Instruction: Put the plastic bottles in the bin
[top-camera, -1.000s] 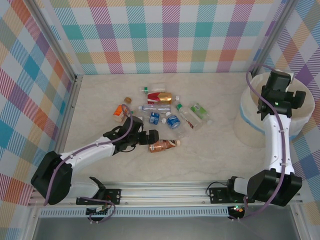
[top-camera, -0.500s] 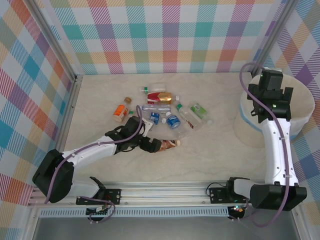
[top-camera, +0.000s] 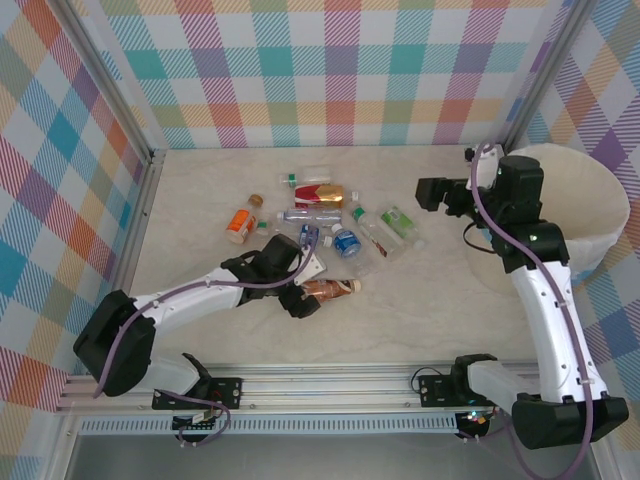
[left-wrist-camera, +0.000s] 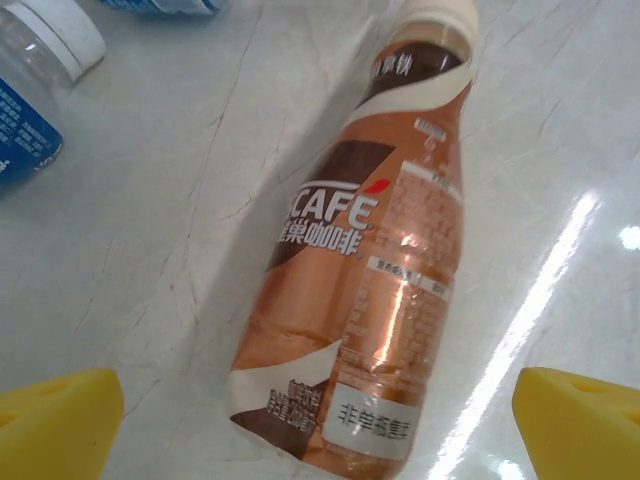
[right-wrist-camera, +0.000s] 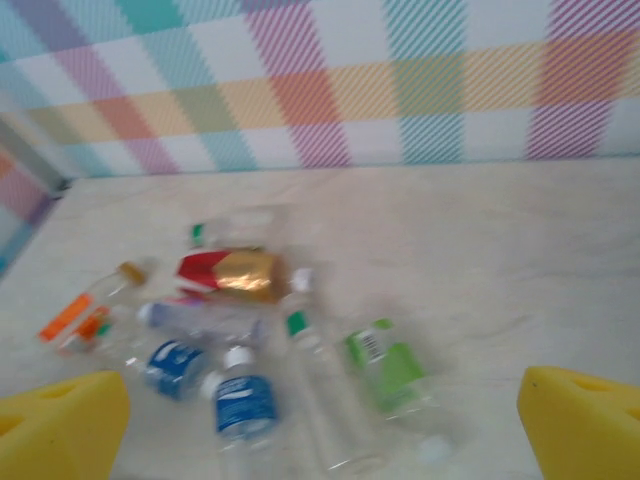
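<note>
My left gripper lowers around its labelled body (top-camera: 322, 289) (left-wrist-camera: 345, 290) next, to close on the brown coffee bottle.
Several plastic bottles (top-camera: 346, 241) lie in a loose heap mid-table, among them a red-and-gold one (top-camera: 320, 193), an orange one (top-camera: 240, 222) and a green one (top-camera: 397, 222). A brown coffee bottle (top-camera: 333, 289) lies apart at the near side. My left gripper (top-camera: 310, 280) hovers open over it. In the left wrist view the brown bottle (left-wrist-camera: 370, 270) lies between the yellow pads (left-wrist-camera: 55, 420), untouched. My right gripper (top-camera: 440, 195) is open and empty in the air, left of the bin (top-camera: 590, 200). The blurred right wrist view looks down on the heap (right-wrist-camera: 245, 400).
Checked walls close off the back and both sides. A metal rail (top-camera: 330, 385) runs along the near edge. The bin stands in the right back corner, with bare table (top-camera: 430, 290) between it and the heap.
My right arm has swung left from over the bin towards the heap. My left gripper has shifted right and turned, and now straddles the brown bottle.
</note>
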